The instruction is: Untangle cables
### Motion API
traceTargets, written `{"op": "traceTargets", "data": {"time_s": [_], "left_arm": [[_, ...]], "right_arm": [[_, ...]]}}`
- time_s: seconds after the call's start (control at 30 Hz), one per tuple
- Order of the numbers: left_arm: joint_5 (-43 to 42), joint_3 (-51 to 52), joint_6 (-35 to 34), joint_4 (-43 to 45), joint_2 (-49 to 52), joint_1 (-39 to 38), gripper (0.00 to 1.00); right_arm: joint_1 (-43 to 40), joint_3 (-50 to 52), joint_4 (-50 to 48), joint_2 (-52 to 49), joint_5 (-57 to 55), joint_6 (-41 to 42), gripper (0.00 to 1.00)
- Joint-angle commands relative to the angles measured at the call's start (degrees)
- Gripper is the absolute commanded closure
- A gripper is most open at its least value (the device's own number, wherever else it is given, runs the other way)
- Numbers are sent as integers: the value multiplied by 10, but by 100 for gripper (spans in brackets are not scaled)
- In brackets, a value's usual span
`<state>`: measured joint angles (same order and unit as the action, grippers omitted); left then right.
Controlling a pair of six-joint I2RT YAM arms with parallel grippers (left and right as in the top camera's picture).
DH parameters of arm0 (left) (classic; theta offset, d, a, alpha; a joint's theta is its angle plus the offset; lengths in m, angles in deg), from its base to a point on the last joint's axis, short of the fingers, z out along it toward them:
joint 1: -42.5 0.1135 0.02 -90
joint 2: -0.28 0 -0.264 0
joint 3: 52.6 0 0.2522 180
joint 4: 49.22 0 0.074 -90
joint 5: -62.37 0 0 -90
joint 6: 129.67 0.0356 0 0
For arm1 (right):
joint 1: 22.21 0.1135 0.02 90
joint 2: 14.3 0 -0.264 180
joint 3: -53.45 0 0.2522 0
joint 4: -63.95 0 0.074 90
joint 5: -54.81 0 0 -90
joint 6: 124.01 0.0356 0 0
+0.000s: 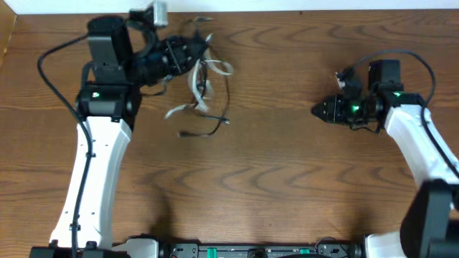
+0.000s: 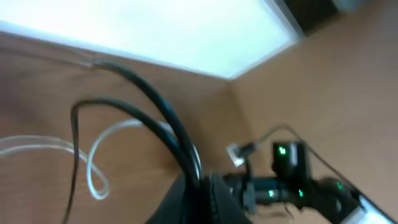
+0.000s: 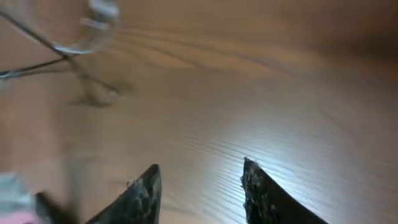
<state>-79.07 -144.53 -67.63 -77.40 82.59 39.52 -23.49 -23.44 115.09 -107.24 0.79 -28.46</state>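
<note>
The black cable (image 1: 198, 84) goes back and down with my left gripper over the bare wood between the arms next and is released there, since that space is clear.
The cables hang tangled from my left gripper, above the back left of the table. A white cable (image 1: 198, 84) loops under and in front of my left gripper (image 1: 190, 51), and a thin black cable (image 1: 217, 123) curves out toward the front. In the left wrist view, thick-looking black cables (image 2: 163, 115) run straight into the left gripper (image 2: 202, 186), which is shut on them. The white cable (image 2: 93, 169) makes a loose loop beside it. My right gripper (image 1: 316, 111) is at the right, well apart from the tangle. It is open (image 3: 200, 168) over bare wood, with blurred cables (image 3: 62, 51) far ahead.
The table's far edge (image 1: 301, 10) and a white wall run just behind the left gripper. The table's left edge (image 1: 7, 39) is near the left arm. Bare wood (image 1: 272, 165) lies between the two arms and toward the front.
</note>
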Motion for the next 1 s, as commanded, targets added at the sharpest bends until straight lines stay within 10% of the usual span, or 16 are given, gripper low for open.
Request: {"op": "traceTargets", "data": {"time_s": [0.0,0.47,0.63,0.97], "left_arm": [[-107,-5,-14,106,-11,-47,92],[250,-4,56,-94,24,-243,92],[299,-4,96,-127,54,-253,43],[301,-30,134,-149,19,-243,35]], "right_arm": [[0,-3,-23,96,125,-58,53],[-32,-3,37,272,-87,58,41],[-31,-2,55,260,-87,58,41],[-29,-2,57,214,-80,58,38]]}}
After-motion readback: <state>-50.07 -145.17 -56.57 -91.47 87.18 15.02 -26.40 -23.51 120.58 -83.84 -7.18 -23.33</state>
